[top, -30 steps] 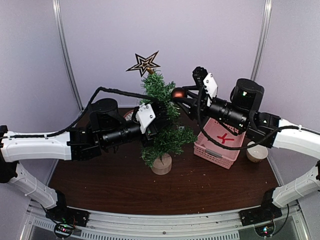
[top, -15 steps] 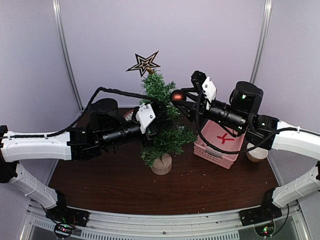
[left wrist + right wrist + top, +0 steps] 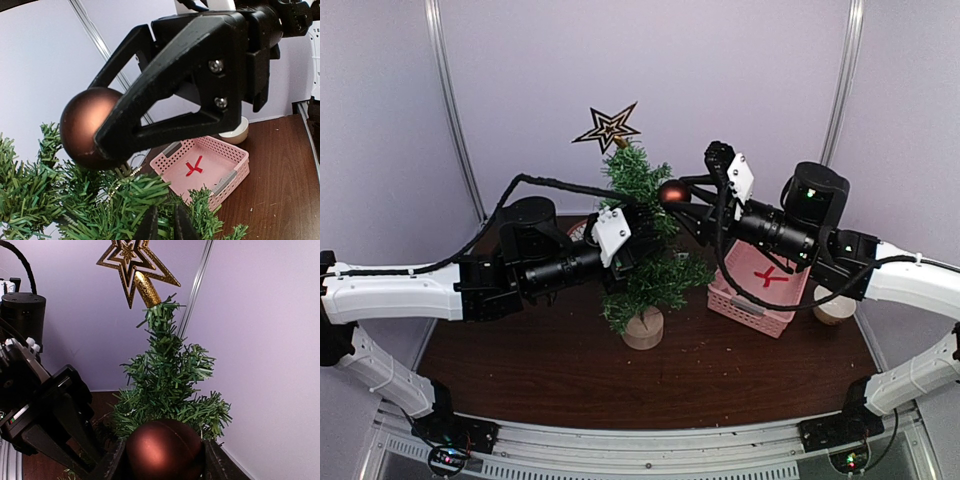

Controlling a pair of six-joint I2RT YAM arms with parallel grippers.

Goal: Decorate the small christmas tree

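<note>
The dark red bauble (image 3: 671, 192) is above the tree's mid-height branches on the basket side, so my right gripper needs to lower it beside them and release it there.
The small christmas tree (image 3: 645, 250) stands mid-table on a round wooden stump base (image 3: 643, 328), with a gold star (image 3: 608, 127) on top. My right gripper (image 3: 672, 196) is shut on a dark red bauble (image 3: 671, 192) and holds it against the tree's upper right branches; the bauble also shows in the right wrist view (image 3: 164, 450) and the left wrist view (image 3: 87, 125). My left gripper (image 3: 642, 235) is pushed into the branches at mid height, its jaws nearly closed among the needles (image 3: 165, 225). What they pinch is hidden.
A pink perforated basket (image 3: 760, 285) with a red X inside stands right of the tree. A small round white bowl (image 3: 834, 305) sits just right of the basket. A white patterned object lies behind the tree at the left.
My right gripper has carried the bauble a little left, closer into the tree's upper branches. My left arm has not moved.
</note>
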